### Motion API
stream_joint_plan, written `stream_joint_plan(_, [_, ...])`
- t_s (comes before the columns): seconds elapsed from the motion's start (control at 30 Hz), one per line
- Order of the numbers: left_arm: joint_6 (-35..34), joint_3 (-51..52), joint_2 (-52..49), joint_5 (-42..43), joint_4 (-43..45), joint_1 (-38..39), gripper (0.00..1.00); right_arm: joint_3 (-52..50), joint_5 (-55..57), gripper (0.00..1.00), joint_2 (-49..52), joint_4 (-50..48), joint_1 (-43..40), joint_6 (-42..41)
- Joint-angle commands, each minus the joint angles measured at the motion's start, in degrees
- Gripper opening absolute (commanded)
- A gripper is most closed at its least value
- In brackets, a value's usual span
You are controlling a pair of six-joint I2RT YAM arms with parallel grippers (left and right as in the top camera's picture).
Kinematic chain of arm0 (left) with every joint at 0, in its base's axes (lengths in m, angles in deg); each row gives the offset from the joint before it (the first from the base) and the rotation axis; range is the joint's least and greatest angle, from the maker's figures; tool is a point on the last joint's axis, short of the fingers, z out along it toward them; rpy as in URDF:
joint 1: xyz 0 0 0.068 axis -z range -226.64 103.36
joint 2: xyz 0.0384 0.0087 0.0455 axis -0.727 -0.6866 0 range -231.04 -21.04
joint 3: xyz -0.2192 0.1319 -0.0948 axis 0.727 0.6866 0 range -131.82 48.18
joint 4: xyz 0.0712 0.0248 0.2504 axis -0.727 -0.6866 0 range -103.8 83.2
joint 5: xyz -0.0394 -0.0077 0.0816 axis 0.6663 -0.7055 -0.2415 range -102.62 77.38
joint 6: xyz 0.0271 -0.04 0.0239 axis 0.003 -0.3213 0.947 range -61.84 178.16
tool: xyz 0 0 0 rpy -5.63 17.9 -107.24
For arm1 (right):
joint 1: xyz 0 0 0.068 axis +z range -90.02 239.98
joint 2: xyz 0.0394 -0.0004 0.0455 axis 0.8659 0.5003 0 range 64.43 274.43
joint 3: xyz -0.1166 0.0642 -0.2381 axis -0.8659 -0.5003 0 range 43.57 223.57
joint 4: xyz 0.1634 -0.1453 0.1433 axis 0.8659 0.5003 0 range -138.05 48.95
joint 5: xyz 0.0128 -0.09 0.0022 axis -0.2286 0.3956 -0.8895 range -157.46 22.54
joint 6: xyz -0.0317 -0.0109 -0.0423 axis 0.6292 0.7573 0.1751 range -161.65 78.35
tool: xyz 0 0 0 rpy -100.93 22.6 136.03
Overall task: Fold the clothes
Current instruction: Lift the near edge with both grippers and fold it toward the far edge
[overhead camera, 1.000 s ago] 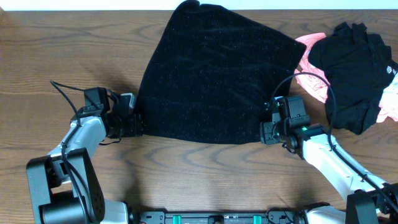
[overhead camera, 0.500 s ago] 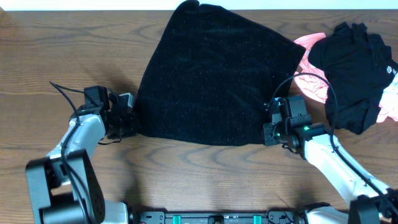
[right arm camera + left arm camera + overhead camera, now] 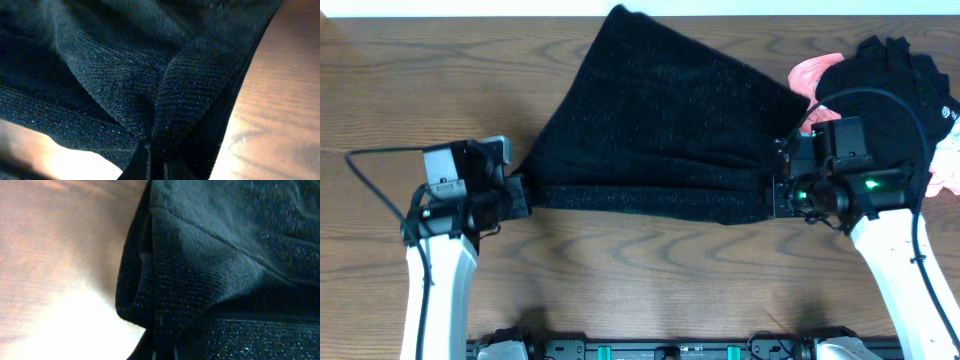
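Note:
Next, my left gripper lifts and goes outward over the garment's side edge (image 3: pixel 576 110) to release, since the garment lies spread beyond the hem stretched between both grippers.
The clothes (image 3: pixel 665 110), a large black fuzzy knit garment with glittery specks, lie spread across the middle of the wooden table. Its near hem is lifted off the table and stretched between my two grippers. My left gripper (image 3: pixel 520 190) is shut on the hem's left corner. My right gripper (image 3: pixel 777 195) is shut on the right corner. In the left wrist view the ribbed black knit (image 3: pixel 210 280) bunches into the jaws at the bottom edge. Seen from the right wrist, the knit (image 3: pixel 170 90) pinches into a fold at the jaws.
A second black garment (image 3: pixel 890 100) lies heaped on pink cloth (image 3: pixel 815 75) at the table's right, just behind my right arm. Bare wood table (image 3: pixel 640 290) stretches along the front edge and at the far left.
Both grippers have closed on the near hem's corners and lifted it, drawing it taut and toward the back. Each arm has swung outward and up.

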Motion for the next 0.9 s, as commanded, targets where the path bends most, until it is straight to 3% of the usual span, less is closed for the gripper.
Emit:
stream_joint_plan(0.0, [-3.13, -1.38, 3.69, -6.64, -1.66, -0.66, 0.06, 3.91, 1.20, 0.01, -0.72, 3.52, -1.36, 0.44])
stream_joint_plan(0.5, [-8.39, -1.38, 17.18, -6.58, -6.80, -0.63, 0.06, 8.24, -3.76, 0.01, -4.94, 22.51, -1.33, -3.45])
stream_joint_plan(0.67, [-8.61, -1.38, 17.33, -6.40, -2.82, -0.59, 0.06, 8.24, 3.87, 0.01, -9.66, 18.71, -1.33, -9.99])
stream_joint_plan(0.87, [-8.57, -1.38, 10.58, -5.90, 4.35, -0.57, 0.06, 7.63, 7.32, 0.01, -9.03, 10.64, -1.33, -10.36])
